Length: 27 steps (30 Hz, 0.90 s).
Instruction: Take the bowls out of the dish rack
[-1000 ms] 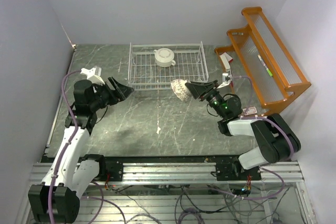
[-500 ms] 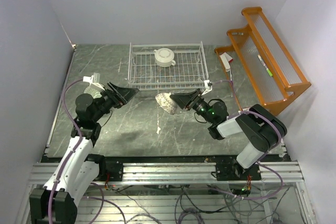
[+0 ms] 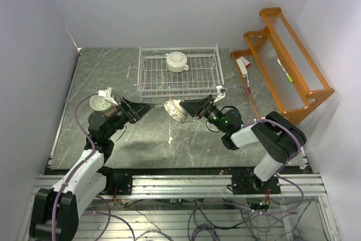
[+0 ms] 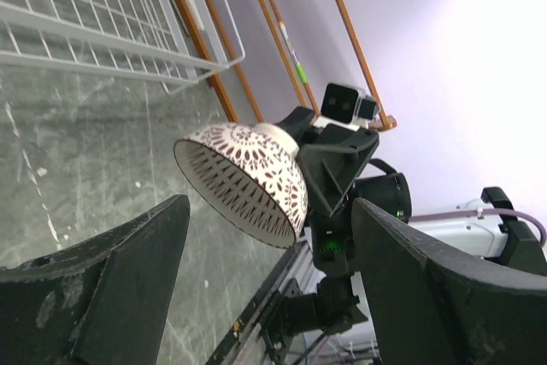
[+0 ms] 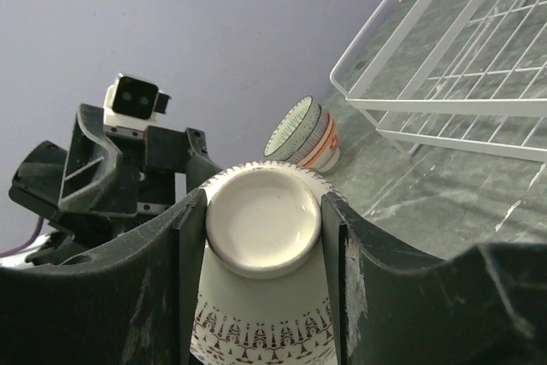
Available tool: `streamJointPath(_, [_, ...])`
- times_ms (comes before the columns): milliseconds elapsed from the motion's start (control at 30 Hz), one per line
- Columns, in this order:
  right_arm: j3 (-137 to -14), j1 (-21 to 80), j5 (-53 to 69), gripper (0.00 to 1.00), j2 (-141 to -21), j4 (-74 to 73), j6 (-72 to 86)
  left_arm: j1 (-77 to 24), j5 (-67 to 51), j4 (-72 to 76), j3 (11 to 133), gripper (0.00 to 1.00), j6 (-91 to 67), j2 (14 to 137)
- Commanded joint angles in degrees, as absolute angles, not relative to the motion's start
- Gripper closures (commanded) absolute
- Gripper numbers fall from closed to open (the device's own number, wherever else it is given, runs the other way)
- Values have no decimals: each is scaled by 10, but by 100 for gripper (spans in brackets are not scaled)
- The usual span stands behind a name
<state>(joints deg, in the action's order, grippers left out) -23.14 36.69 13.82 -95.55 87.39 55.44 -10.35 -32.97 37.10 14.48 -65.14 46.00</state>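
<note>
My left gripper shifts to the right in the top view onto the cream bowl's near rim next, because my right gripper already covers the bowl's foot.
My right gripper (image 3: 189, 108) is shut on the foot of a cream bowl with a dark patterned rim (image 3: 175, 110) and holds it on its side above the table, in front of the dish rack (image 3: 179, 74). In the right wrist view the fingers (image 5: 192, 245) clamp the bowl's base (image 5: 263, 221). My left gripper (image 3: 141, 107) is open and empty, pointing at the bowl's mouth from the left, a little apart; the bowl (image 4: 244, 179) shows beyond its open jaws. A white bowl with a side handle (image 3: 176, 61) sits in the rack. Stacked bowls, one with red markings (image 5: 306, 134), stand at the left (image 3: 101, 103).
An orange wooden shelf (image 3: 287, 55) stands at the right with a pen on it. The rack's wire edge (image 5: 444, 83) is close behind the held bowl. Grey walls close in the table on three sides.
My right gripper has carried the patterned bowl left, away from the rack's front corner toward the middle. My left gripper has swung right and toward the front to face the bowl.
</note>
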Motion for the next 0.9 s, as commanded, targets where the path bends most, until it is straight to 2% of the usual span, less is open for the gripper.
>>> streamJointPath(0, [-234, 374, 109, 100, -937, 1042, 536, -137, -339, 533, 123, 14, -696, 489])
streamJointPath(267, [-234, 379, 107, 100, -936, 1042, 529, -239, -266, 555, 107, 21, -699, 496])
streamJointPath(500, [-238, 388, 108, 100, -935, 1042, 524, -277, -220, 580, 85, 26, -715, 499])
streamJointPath(867, [-239, 391, 105, 100, -940, 1042, 531, -312, -183, 656, 62, 27, -725, 560])
